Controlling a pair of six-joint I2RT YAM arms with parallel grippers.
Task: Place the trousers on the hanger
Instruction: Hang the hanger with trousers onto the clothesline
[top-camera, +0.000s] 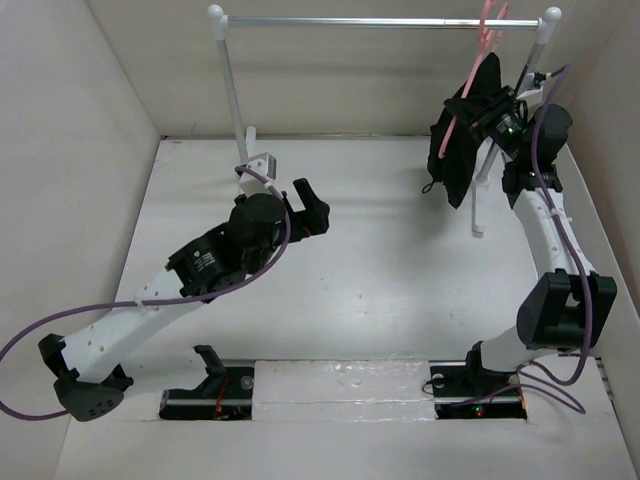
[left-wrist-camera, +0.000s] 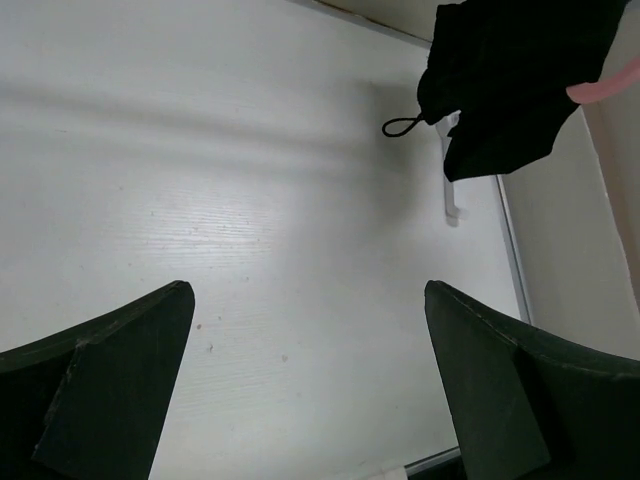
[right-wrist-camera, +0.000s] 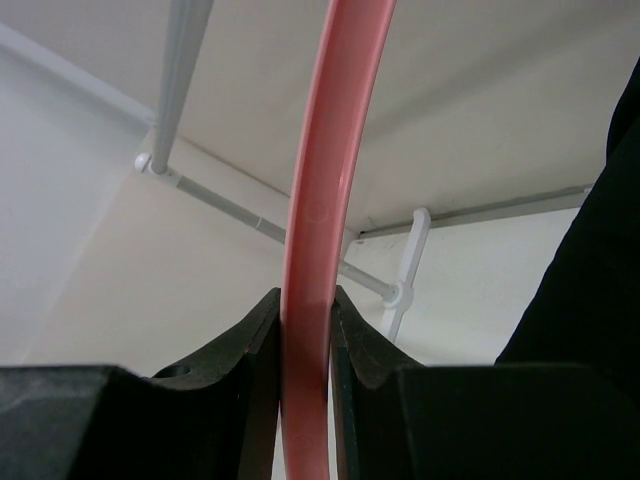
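My right gripper should move toward the silver bar's nearest end (top-camera: 520, 25) and release the hanger, as that end is to its right in the top view.
The black trousers (top-camera: 466, 140) hang bunched over the pink hanger (top-camera: 462, 108), whose hook sits on the silver rail (top-camera: 380, 22) at the back right. My right gripper (top-camera: 497, 113) is raised beside them and shut on the hanger. In the right wrist view its jaws clamp the pink bar (right-wrist-camera: 312, 250), with black fabric (right-wrist-camera: 590, 280) at the right edge. My left gripper (top-camera: 312, 208) is open and empty over the table's middle-left. In the left wrist view the trousers (left-wrist-camera: 515, 75) with a drawstring loop (left-wrist-camera: 400, 126) and a bit of the hanger (left-wrist-camera: 605, 88) show at top right.
The rail stands on two white posts (top-camera: 232, 90), each with a foot on the white table (top-camera: 370, 260). Beige walls close in the left, back and right sides. Purple cables trail from both arms.
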